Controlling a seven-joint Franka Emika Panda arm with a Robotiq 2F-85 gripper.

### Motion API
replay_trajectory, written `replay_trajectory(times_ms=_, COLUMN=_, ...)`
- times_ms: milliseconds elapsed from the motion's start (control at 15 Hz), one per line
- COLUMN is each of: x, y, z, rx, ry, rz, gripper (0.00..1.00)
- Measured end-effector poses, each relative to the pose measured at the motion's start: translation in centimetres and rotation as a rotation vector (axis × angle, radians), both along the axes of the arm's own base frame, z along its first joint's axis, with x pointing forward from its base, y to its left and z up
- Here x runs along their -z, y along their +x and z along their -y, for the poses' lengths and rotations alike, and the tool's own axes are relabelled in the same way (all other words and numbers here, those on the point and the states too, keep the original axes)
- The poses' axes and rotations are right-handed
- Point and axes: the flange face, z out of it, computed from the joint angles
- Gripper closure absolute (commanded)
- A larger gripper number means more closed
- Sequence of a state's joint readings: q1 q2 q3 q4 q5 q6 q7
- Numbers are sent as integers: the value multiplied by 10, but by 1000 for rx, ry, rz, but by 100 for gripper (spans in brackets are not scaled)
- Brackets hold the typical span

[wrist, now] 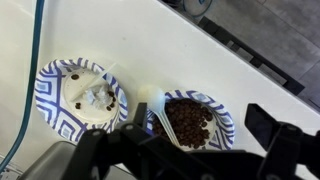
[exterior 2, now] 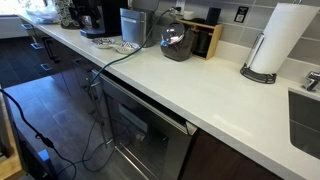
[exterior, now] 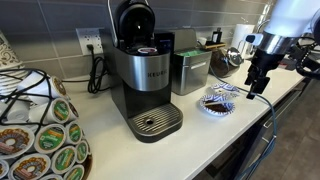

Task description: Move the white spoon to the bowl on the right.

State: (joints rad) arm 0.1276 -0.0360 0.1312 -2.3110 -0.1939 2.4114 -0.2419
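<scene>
I need to move my gripper down over the bean bowl next and close it on the white spoon's handle [wrist: 170, 129], because that slim part lies across the beans between my open fingers.
In the wrist view a white plastic spoon [wrist: 158, 112] lies in the right blue-patterned bowl of coffee beans [wrist: 222, 112], its round end over the left rim. The left patterned bowl [wrist: 50, 95] holds white stuff and a few beans. My gripper [wrist: 200, 120] is open and empty, and its fingers hang above the counter, off to the side of the bean bowl. In an exterior view the gripper [exterior: 258, 88] hangs just above and beside the two bowls [exterior: 216, 103] on the white counter.
A Keurig coffee machine [exterior: 145, 75] and a silver box [exterior: 190, 72] stand next to the bowls. A rack of coffee pods [exterior: 40, 135] is in front. A blue cable [wrist: 30, 80] runs past the left bowl. The counter edge [wrist: 250, 60] is close on the right.
</scene>
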Motion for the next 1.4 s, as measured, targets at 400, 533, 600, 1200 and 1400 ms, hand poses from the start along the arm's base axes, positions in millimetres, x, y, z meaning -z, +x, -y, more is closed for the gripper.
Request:
replay_trajectory(times_ms=400, x=30, y=20, z=-23, rx=-173, ry=66, rz=152, gripper=0)
replay_trajectory(times_ms=533, x=47, y=25, z=-28, rx=-220, ry=77, rz=166, gripper=0)
replay_trajectory(times_ms=600, x=54, y=27, z=-30, rx=-242, ry=80, rz=170, gripper=0)
replay_trajectory(times_ms=1200, x=90, y=57, z=-29, rx=-347, ry=80, rz=160, gripper=25)
replay_trajectory(times_ms=1400, x=92, y=65, z=-27, rx=-349, ry=84, rz=164, gripper=16)
